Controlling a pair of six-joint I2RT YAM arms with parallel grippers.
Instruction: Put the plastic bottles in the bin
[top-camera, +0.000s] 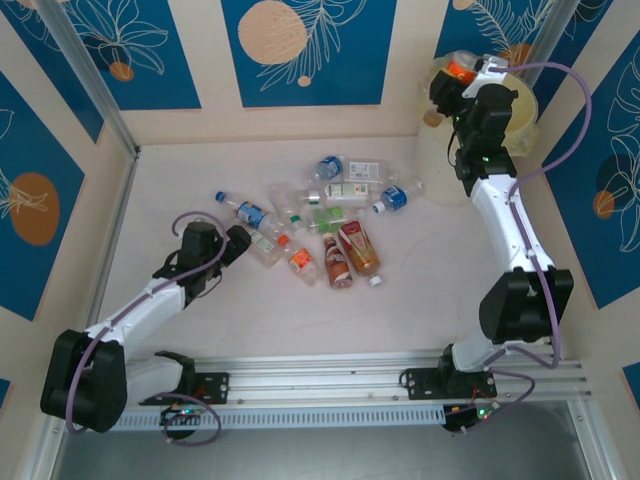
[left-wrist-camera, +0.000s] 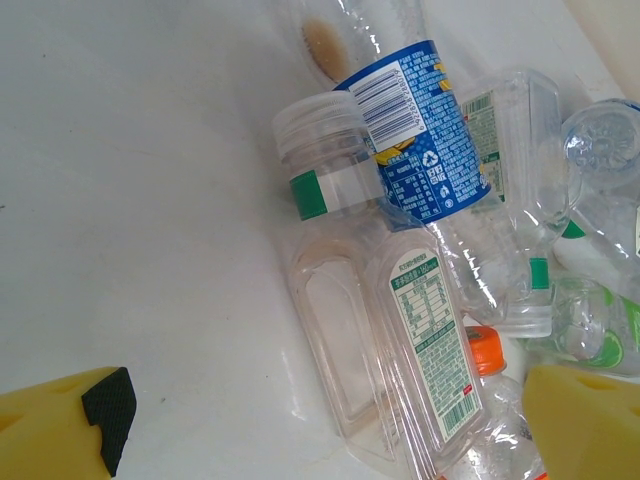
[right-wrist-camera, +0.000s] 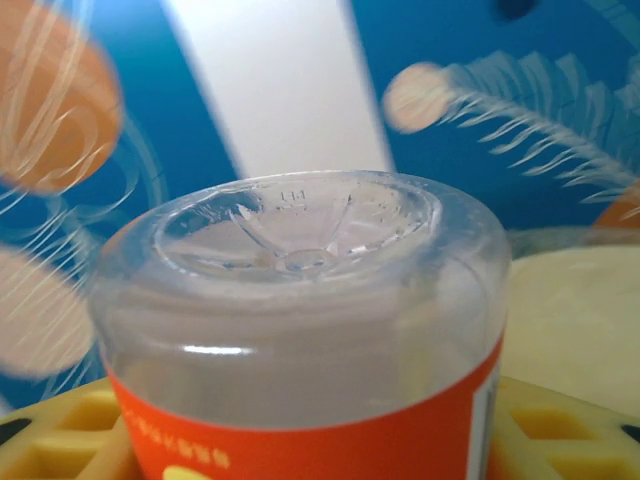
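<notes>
My right gripper swings across over the bin's opening (top-camera: 521, 108) next and turns outward to release the orange-labelled bottle (top-camera: 459, 70), because it still sits by the edge of the bin's rim.
Several plastic bottles (top-camera: 320, 215) lie in a loose pile mid-table. My left gripper (top-camera: 240, 245) sits low at the pile's left edge, open. In the left wrist view its yellow fingers (left-wrist-camera: 60, 425) flank a clear flat-sided bottle with a green-and-white label (left-wrist-camera: 425, 350); the left gripper (left-wrist-camera: 330, 435) is not touching it. A blue-labelled bottle (left-wrist-camera: 425, 140) lies just beyond. My right gripper (top-camera: 452, 88) is raised at the far right, beside the cream-yellow bin (top-camera: 527, 100), shut on an orange-labelled bottle (top-camera: 459, 70). That bottle's clear base (right-wrist-camera: 300, 300) faces the right wrist camera, held in the right gripper (right-wrist-camera: 310, 445).
Blue patterned walls close in the table on three sides. A clear bag hangs down the bin's front (top-camera: 440, 170). Two red-labelled bottles (top-camera: 357, 247) lie at the pile's near edge. An orange cap (left-wrist-camera: 483, 350) shows beside my left gripper's right finger. The bin's rim (right-wrist-camera: 575, 320) lies behind the held bottle.
</notes>
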